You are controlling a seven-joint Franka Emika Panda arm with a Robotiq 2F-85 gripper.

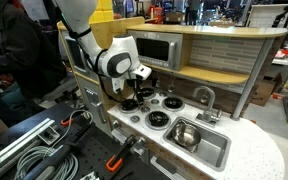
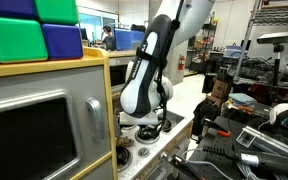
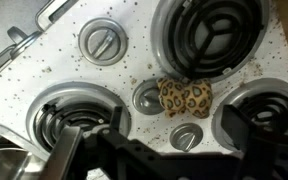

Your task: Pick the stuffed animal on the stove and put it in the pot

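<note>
The stuffed animal is below my gripper, just beyond its open fingertips in the wrist view, so my gripper should next lower its fingers around the toy's spotted body (image 3: 185, 97).
The stuffed animal (image 3: 184, 97), a small tan toy with leopard spots, lies on the white stove (image 3: 124, 70) between the burners, next to a silver knob (image 3: 147, 97). My gripper (image 3: 154, 142) hangs above it, open and empty, with its dark fingers at the lower edge of the wrist view. The toy lies just beyond the fingertips. In both exterior views the gripper (image 1: 136, 90) (image 2: 149, 127) points down over the stove. A small shiny pot (image 1: 156, 119) appears to stand in the sink basin. I can make out the toy in the second exterior view.
A grey sink basin (image 1: 199, 140) with a faucet (image 1: 206, 97) sits beside the stove. A grey microwave (image 1: 156, 48) stands behind it. Coloured blocks (image 2: 29, 30) lie on top of the toy kitchen. Cables and clamps (image 1: 44, 150) cover the bench in front.
</note>
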